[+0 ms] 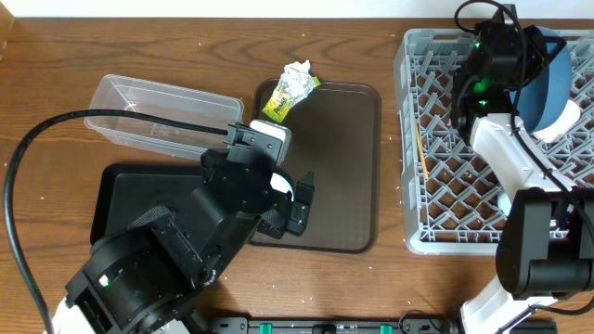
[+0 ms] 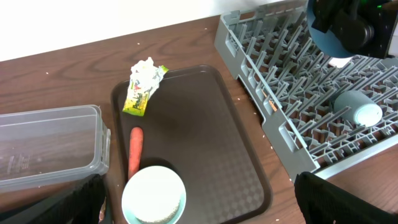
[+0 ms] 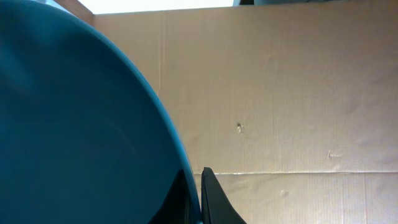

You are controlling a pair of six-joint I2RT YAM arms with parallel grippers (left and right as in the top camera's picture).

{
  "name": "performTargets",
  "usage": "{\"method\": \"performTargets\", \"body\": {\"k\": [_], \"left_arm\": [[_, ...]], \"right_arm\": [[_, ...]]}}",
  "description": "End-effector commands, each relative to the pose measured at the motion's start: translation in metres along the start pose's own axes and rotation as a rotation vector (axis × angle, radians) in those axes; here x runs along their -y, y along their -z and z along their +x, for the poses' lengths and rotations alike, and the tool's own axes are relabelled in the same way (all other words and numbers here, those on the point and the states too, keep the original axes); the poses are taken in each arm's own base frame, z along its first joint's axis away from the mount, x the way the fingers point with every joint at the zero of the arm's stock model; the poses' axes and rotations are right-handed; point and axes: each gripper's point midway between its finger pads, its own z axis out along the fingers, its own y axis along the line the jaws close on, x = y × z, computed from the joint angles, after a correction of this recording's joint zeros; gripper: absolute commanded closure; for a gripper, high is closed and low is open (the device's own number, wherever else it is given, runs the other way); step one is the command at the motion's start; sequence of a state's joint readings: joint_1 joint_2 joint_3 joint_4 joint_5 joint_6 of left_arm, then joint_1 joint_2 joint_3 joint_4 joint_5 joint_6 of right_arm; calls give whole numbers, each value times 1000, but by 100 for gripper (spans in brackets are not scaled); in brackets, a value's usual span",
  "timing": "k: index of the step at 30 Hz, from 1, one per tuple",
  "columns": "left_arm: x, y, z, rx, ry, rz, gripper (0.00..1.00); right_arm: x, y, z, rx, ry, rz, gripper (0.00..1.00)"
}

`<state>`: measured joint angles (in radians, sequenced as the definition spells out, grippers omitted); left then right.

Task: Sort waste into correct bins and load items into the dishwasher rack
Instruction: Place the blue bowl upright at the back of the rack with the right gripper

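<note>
The right gripper lowers the large dark-blue bowl (image 3: 81, 124) slightly next, shifting toward the white dish. It then releases the bowl's rim over the rack.
My right gripper (image 3: 199, 199) is shut on the rim of the large dark-blue bowl (image 3: 81, 124), which it holds on edge over the far right of the grey dishwasher rack (image 1: 445, 167). My left gripper (image 2: 199, 202) hangs open above the near end of the brown serving tray (image 2: 211, 130). Below it stands a white bowl (image 2: 154, 196) with a pale teal rim. An orange carrot piece (image 2: 135, 152) lies just beyond the bowl. The crumpled yellow-green and white wrapper (image 2: 144, 87) rests on the tray's far left corner. A pale cup (image 2: 356, 111) lies on its side in the rack.
The clear plastic tub (image 1: 158, 116) stands left of the serving tray. The shallow black tray (image 1: 121, 199) lies in front of it, mostly under my left arm. My right arm (image 1: 520, 176) reaches across the rack's right half. A cardboard wall fills the right wrist view.
</note>
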<state>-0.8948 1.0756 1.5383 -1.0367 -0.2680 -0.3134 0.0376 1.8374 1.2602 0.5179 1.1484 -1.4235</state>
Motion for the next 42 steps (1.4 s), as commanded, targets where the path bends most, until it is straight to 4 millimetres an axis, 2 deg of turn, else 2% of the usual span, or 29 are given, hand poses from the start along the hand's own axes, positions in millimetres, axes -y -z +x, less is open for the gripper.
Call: {"method": "performTargets", "body": {"k": [1, 10, 17, 29, 31, 32, 33, 37, 42], "left_arm": [[0, 1, -2, 4, -7, -1, 2], [0, -1, -2, -1, -9, -3, 2], [1, -3, -1, -6, -11, -5, 2], [2, -8, 1, -21, -17, -11, 2], [2, -7, 0, -17, -15, -9, 2], [1, -6, 0, -15, -14, -9, 2], [1, -5, 0, -12, -13, -7, 2], [-1, 2, -1, 0, -9, -2, 2], [-5, 14, -1, 23, -1, 6, 2]], "right_arm": [[-10, -5, 5, -20, 33, -8, 99], [-8, -16, 15, -44, 36, -4, 99], [3, -17, 13, -37, 32, 26, 99], [-30, -14, 12, -16, 66, -72, 97], [-27, -10, 6, -1, 8, -63, 47], [-25, -8, 4, 5, -35, -56, 19], [-22, -6, 1, 10, -101, -48, 1], [-8, 7, 2, -12, -316, -17, 1], [19, 26, -1, 19, -452, -1, 1]]}}
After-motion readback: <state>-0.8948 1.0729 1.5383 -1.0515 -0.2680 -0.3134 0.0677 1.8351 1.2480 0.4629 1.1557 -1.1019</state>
